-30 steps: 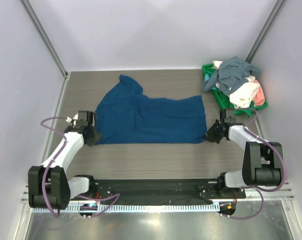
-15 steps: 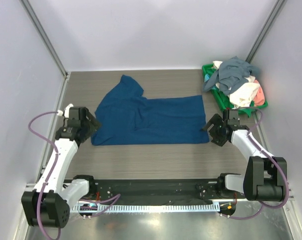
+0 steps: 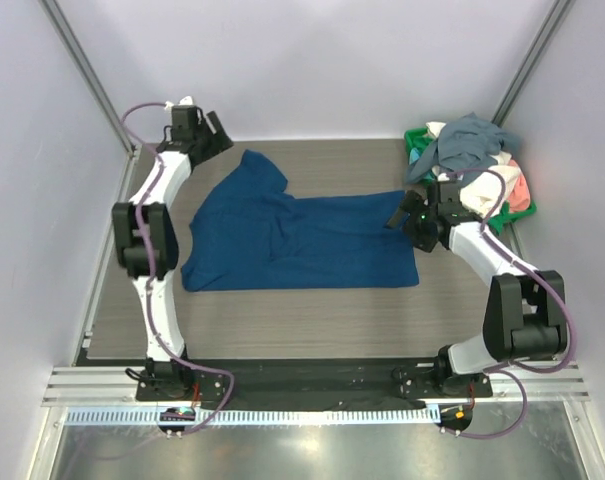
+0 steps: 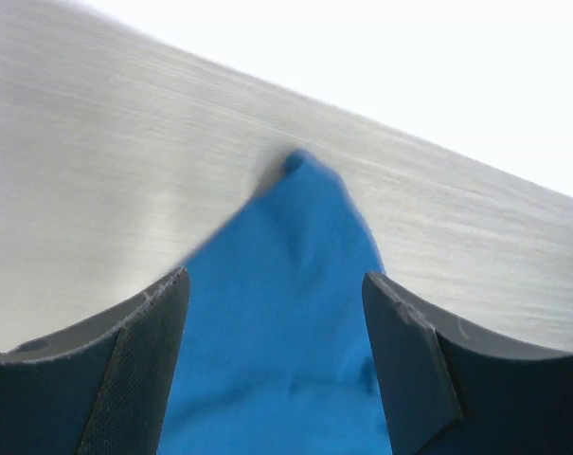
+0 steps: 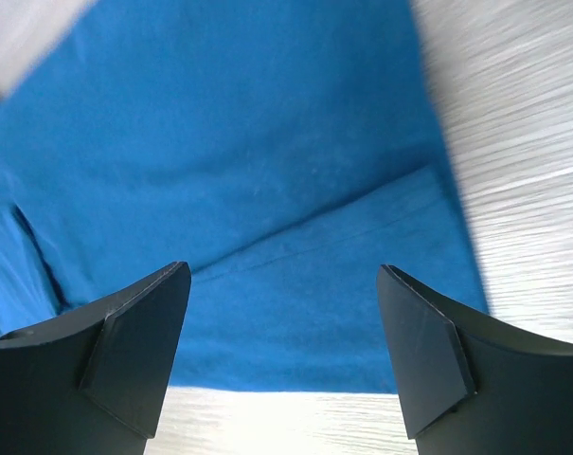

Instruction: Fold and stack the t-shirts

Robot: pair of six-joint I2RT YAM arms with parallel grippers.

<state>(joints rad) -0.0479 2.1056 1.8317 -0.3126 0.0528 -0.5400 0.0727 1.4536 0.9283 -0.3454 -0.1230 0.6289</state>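
Next I will lower my left gripper and shift it across onto the tip of the navy-blue t-shirt's sleeve, to the right of my open fingers in the top view.
A dark navy-blue t-shirt (image 3: 302, 238) lies spread on the table, one sleeve pointing to the back left. My left gripper (image 3: 218, 146) hovers at the back left by that sleeve's tip, open and empty. Its wrist view shows blue cloth (image 4: 291, 313) tapering to a point between the fingers (image 4: 134, 370). My right gripper (image 3: 406, 216) is open over the shirt's right end, near its front corner. Its wrist view shows the hem (image 5: 314, 313) below the parted fingers (image 5: 428, 351), which hold nothing. Other t-shirts, grey-blue (image 3: 470, 140), white and salmon-pink (image 3: 497, 188), are heaped at the back right.
The heap of shirts fills a green plastic basket (image 3: 414, 152) in the back right corner, close to the right arm. Walls enclose the table on the left, the back and the right. Bare wood-grain tabletop (image 3: 302, 320) lies between the shirt and the arm bases.
Both grippers opened and let go of the shirt's near corners. The left arm swung far back to the sleeve tip. The right gripper moved back along the shirt's right edge.
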